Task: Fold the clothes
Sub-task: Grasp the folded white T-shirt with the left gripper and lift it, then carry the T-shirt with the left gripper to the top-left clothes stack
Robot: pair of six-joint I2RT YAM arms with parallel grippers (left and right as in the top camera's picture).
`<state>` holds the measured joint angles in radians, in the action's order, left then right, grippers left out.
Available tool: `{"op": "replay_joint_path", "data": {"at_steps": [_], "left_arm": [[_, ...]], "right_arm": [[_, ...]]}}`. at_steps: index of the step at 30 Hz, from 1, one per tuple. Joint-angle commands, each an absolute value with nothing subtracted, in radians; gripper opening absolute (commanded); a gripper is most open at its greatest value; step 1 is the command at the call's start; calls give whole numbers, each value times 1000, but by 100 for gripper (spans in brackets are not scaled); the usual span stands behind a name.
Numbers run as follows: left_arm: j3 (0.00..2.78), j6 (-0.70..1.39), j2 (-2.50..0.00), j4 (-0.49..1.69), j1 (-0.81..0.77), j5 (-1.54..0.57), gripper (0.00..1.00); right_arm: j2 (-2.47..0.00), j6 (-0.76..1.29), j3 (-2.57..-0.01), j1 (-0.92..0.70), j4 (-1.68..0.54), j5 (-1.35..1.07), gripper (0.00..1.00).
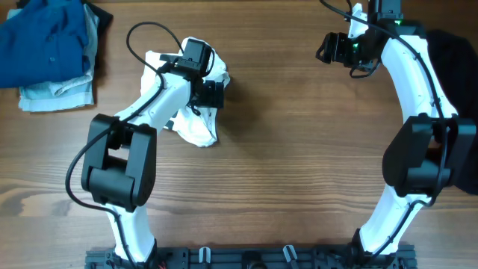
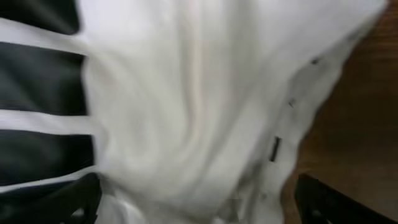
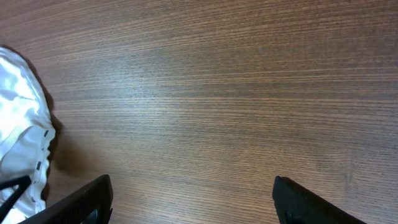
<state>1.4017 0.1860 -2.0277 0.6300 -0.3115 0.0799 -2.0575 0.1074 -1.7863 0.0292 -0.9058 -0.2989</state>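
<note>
The white folds (image 1: 207, 111) (image 2: 189, 186) beside the T-shirt's lettering are just below my left gripper, and its open fingers are already on both sides of them. My left gripper needs to move down onto them next.
The white T-shirt (image 1: 196, 128) lies crumpled on the wood left of centre, partly under my left arm. My left gripper (image 1: 211, 96) hovers right over it, open. In the left wrist view the white T-shirt (image 2: 205, 106) fills the frame, its black lettering (image 2: 37, 87) at the left, and the left gripper (image 2: 199, 202) has its fingers (image 2: 81, 199) spread wide with fabric between them. My right gripper (image 1: 326, 48) is at the far right, open over bare wood. Its wrist view shows the right gripper (image 3: 193, 199) empty and the T-shirt (image 3: 22, 137) at the left edge. A black garment (image 1: 455, 52) lies at the right edge.
A pile of blue clothes (image 1: 45, 37) on light fabric (image 1: 56, 96) sits at the far left corner. Bare wooden table (image 1: 299, 164) stretches between the two arms. A black rail (image 1: 254, 258) runs along the near edge.
</note>
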Motion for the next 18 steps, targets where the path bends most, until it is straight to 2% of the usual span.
{"op": "replay_joint_path", "data": {"at_steps": [1, 12, 13, 14, 17, 18], "left_arm": [[1407, 192, -2071, 615, -307, 184, 100], [1407, 3, -2173, 590, -313, 148, 100], [1407, -1, -2180, 587, -311, 151, 94], [1407, -20, -2185, 587, -311, 155, 82], [1407, -119, -2189, 595, -310, 205, 22], [1407, -132, -2189, 595, -310, 261, 7]], "right_arm": [[-2076, 108, -1778, 24, -909, -305, 83], [-2076, 113, -1778, 18, -905, -308, 83], [-2076, 113, -1778, 18, -905, -308, 83], [-2076, 112, -1778, 18, -905, -309, 83], [-2076, 113, -1778, 18, -905, -309, 83], [-2076, 116, -1778, 18, -905, -309, 83]]}}
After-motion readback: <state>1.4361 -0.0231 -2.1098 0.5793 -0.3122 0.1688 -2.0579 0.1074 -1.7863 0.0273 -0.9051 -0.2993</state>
